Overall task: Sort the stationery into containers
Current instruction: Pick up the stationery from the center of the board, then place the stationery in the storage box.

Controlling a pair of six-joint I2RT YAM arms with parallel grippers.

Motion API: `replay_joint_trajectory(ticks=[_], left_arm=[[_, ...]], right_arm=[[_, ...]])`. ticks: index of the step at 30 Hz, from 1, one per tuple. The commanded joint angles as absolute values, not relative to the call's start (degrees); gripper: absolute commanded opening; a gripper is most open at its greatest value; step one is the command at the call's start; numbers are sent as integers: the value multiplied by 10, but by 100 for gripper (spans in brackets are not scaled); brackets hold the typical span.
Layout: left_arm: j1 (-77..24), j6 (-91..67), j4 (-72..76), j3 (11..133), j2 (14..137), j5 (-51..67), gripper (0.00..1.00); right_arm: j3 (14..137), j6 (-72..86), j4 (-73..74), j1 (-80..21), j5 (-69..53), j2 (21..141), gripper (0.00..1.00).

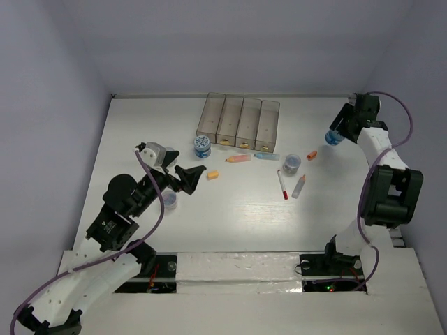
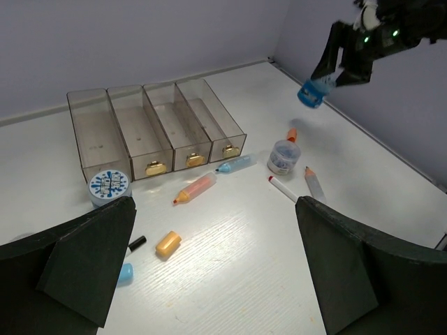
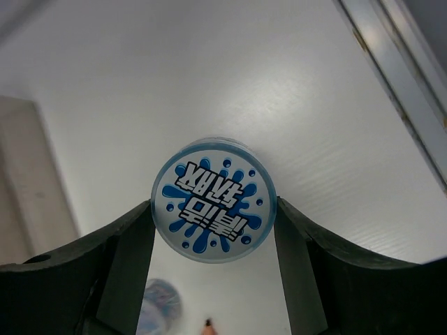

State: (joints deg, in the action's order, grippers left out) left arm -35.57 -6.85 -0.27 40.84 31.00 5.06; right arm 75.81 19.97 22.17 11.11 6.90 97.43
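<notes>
The robot's right gripper will carry the jar across to the nearest bin's empty far end (image 1: 269, 112) (image 3: 17, 132), further up and to its left in the top view, then go down and let go.
My right gripper (image 1: 335, 136) is shut on a round blue-patterned jar (image 3: 213, 199) and holds it above the table at the far right; the jar also shows in the left wrist view (image 2: 312, 93). My left gripper (image 1: 185, 179) is open and empty, high over the table's left-middle. Four joined translucent bins (image 1: 237, 122) stand at the back. In front of them lie a second blue-patterned jar (image 1: 202, 145), an orange marker (image 1: 238, 159), a blue marker (image 1: 267, 156), a clear jar (image 1: 292, 162), a red/white pen (image 1: 282, 184) and an orange eraser (image 1: 213, 174).
A grey-white pencil (image 1: 299, 186) lies beside the red pen, and a small orange piece (image 1: 311, 155) beyond the clear jar. A blue eraser (image 2: 124, 272) and a black pen end (image 2: 137, 243) lie by my left finger. A small jar (image 1: 169, 201) sits under the left arm.
</notes>
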Motion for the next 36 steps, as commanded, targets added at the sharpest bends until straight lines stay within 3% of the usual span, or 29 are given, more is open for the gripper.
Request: replay_joint_trajectory(ticks=[1,13,24,36], left_arm=[[-359,-62,20,422,317,54,99],[-359,-68,18,421,328,38,99],[-353,-80,14,423,370,25,99],[-325,-84,11,432,420,31,99]], right_arm=[[830,208,152,74,-1,891,30],[1023,197,128,-60,-41,1018,34],[1296,110,239,-126,0,1258,37],[1285,62,240,-131,27,1311,37]])
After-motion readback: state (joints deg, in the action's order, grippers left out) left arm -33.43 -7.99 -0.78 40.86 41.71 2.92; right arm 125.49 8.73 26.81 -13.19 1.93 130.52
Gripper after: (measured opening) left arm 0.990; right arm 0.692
